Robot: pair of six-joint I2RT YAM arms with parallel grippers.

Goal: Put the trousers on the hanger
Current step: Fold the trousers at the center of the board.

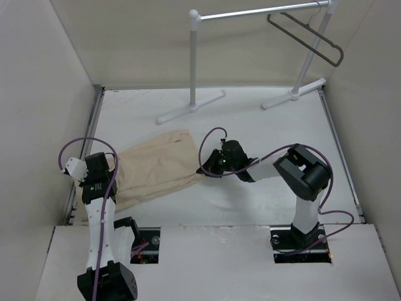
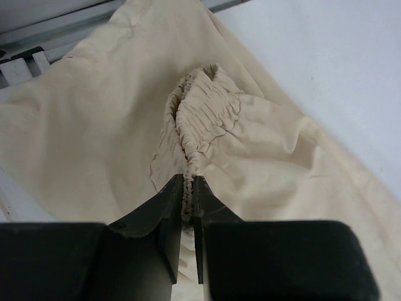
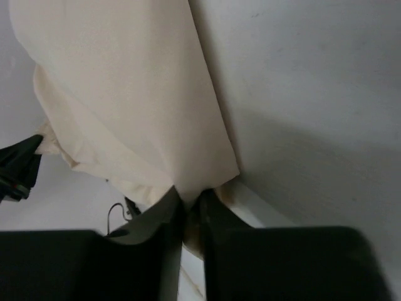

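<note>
The left gripper lifts the waistband away from the metal bar next, since the cloth's end laps over it. It then lowers beside the bar to release.
The beige trousers (image 1: 153, 168) lie spread on the white table between the two arms. My left gripper (image 1: 106, 183) is shut on the gathered elastic waistband (image 2: 203, 116) at the cloth's left end. My right gripper (image 1: 204, 168) is shut on the cloth's right edge (image 3: 188, 188), and the fabric fans out from its jaws. The dark hanger (image 1: 307, 36) hangs from the rail of the white rack (image 1: 257, 14) at the back right, far from both grippers.
The rack's two white feet (image 1: 191, 108) (image 1: 293, 94) stand on the table's far side. Beige walls close in the left, right and back. A metal rail (image 1: 94, 116) runs along the table's left edge. The left arm's black part (image 3: 19, 166) shows past the cloth.
</note>
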